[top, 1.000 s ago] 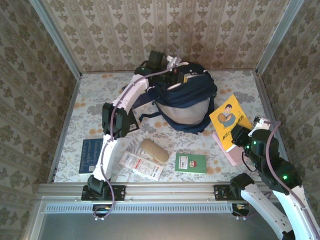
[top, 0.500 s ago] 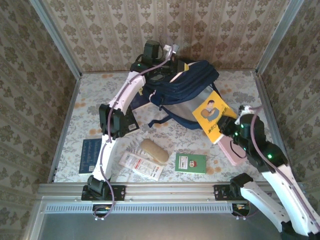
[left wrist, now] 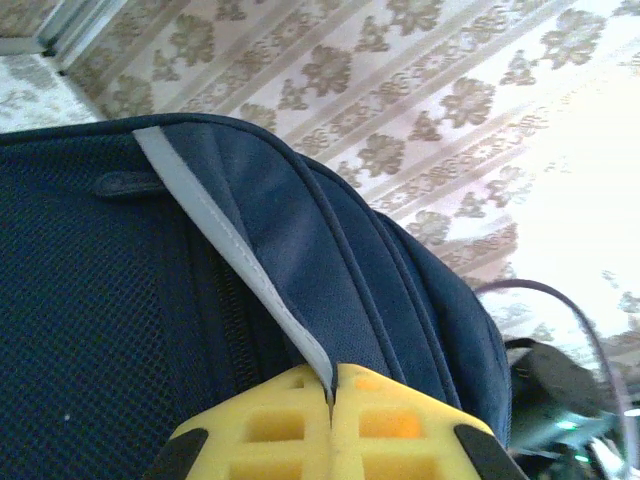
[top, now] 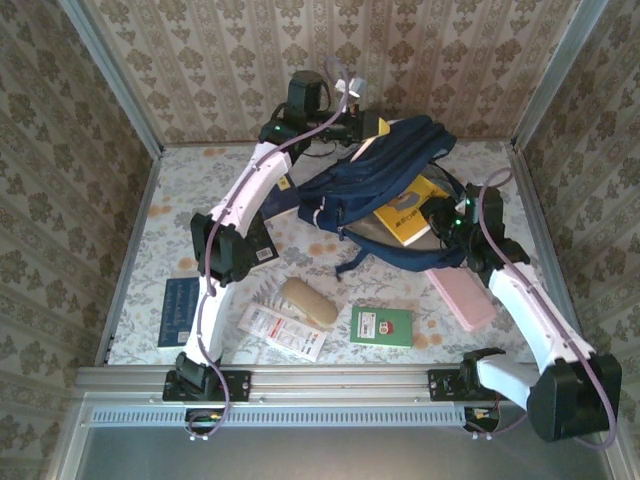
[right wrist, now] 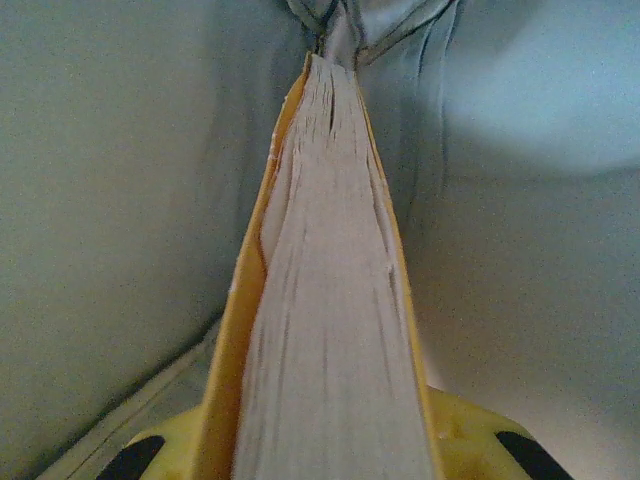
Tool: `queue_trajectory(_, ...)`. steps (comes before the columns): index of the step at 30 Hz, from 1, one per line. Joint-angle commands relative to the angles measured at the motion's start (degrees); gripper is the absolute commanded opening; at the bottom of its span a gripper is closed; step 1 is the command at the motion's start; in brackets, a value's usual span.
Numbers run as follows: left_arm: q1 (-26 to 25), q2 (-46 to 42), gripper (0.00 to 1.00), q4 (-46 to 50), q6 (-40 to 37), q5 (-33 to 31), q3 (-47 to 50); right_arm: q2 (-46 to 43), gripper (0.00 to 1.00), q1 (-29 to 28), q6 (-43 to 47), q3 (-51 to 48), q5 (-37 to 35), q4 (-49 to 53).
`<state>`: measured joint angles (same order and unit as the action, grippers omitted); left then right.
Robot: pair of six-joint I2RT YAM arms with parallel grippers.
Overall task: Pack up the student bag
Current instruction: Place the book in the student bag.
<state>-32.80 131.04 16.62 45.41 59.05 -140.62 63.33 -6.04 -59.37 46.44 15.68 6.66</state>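
The right gripper moves much deeper into the bag (top: 375, 180) next, then releases the yellow book, since grey lining is already on either side of the book.
The student bag (top: 375, 180), a large navy backpack, lies at the back of the table with its mouth pulled open towards the right. My left gripper (top: 362, 124) is raised over its far top edge. In the left wrist view that gripper (left wrist: 331, 385) is shut on the bag's pale grey trim strip (left wrist: 225, 245). My right gripper (top: 440, 222) is shut on a yellow book (top: 405, 214), which pokes into the bag's mouth. In the right wrist view the book's page edge (right wrist: 325, 300) runs forward between the fingers, with the bag's grey lining (right wrist: 120, 200) on both sides.
On the table in front of the bag lie a pink case (top: 460, 297), a green booklet (top: 381, 326), a tan pouch (top: 308, 300), white packets (top: 282, 330) and a dark blue book (top: 182, 310). Patterned walls close the back and sides.
My right arm has swung left from the table's right side, carrying the yellow book into the bag's mouth. My left gripper has lifted the bag's top edge, opening the bag wider.
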Motion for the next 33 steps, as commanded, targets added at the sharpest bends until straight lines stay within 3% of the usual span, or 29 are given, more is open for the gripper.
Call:
queue_trajectory(1, -1.3, -6.7, 0.00, -12.5, 3.7, 4.8, -1.0, 3.8, 0.00, 0.0, -3.5, 3.2, 2.9, -10.1)
queue_trajectory(5, -2.2, -6.9, 0.00, -11.9, 2.7, 5.5, -0.9, 11.3, 0.00, -1.6, -2.3, 9.4, -0.3, -5.2)
queue_trajectory(11, -2.6, -7.0, 0.00, -11.3, 1.9, 6.0, 0.3, 25.7, 0.00, -5.9, 1.8, 22.5, -7.7, 10.0)
queue_trajectory(14, -3.2, -7.0, 0.00, -11.3, 1.6, 6.3, 1.0, 32.7, 0.03, -7.3, 2.3, 26.7, -7.4, 10.1)
queue_trajectory(17, -3.7, -6.9, 0.00, -11.3, 1.2, 6.3, 1.5, 38.2, 0.15, -7.5, 1.8, 28.0, -4.7, 3.8)
queue_trajectory(19, -3.6, -6.8, 0.00, -11.4, 0.9, 6.0, 2.2, 42.2, 0.37, -7.4, 3.5, 30.3, -1.4, -0.4)
queue_trajectory(22, -2.9, -6.2, 0.00, -11.1, 0.7, 4.8, 2.8, 45.8, 0.63, -7.4, 7.6, 36.0, 1.8, 1.2)
queue_trajectory(28, -0.2, -3.2, 0.00, -8.8, -1.3, 0.4, 2.8, 38.7, 0.99, -7.3, 16.9, 37.8, -2.2, 9.0)
queue_trajectory(33, 1.8, -0.8, 0.00, -10.6, 0.0, -3.0, 2.8, 29.4, 1.00, -7.1, 21.7, 32.1, -5.0, 13.5)
